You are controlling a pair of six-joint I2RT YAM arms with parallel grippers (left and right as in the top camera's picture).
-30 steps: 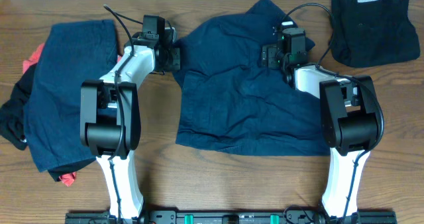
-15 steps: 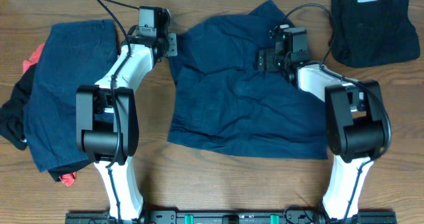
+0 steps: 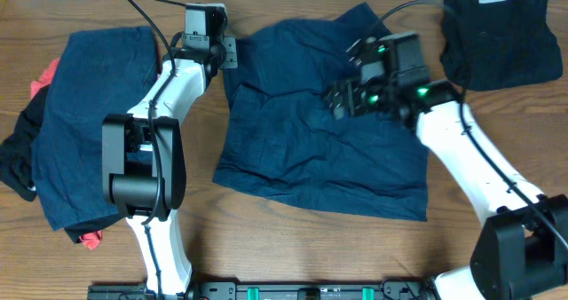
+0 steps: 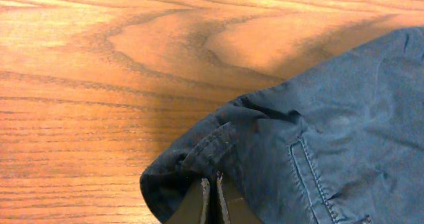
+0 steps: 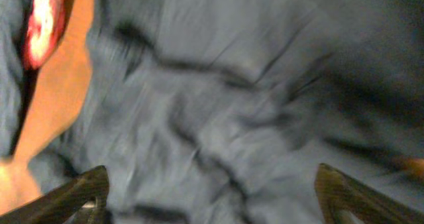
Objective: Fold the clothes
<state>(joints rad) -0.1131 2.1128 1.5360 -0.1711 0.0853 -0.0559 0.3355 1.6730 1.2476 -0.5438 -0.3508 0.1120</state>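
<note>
The cloth lies creased and bunched by the held corner, so my left gripper should next move outward toward the table's bare far edge and release the hem.
A dark navy shorts-like garment lies spread and wrinkled in the middle of the table. My left gripper is shut on its upper left corner; the left wrist view shows the fingers pinching the waistband edge of the cloth. My right gripper hovers over the garment's upper middle, open and empty. In the right wrist view the fingers are wide apart above blurred navy fabric.
A pile of clothes at the left: a navy piece on top, black cloth and red-orange cloth under it. A folded black garment lies at the back right. Bare wooden table runs along the front.
My right gripper has let go of the garment and swung left and up over its middle. My left gripper pulled the corner up and left. The garment shifted left.
</note>
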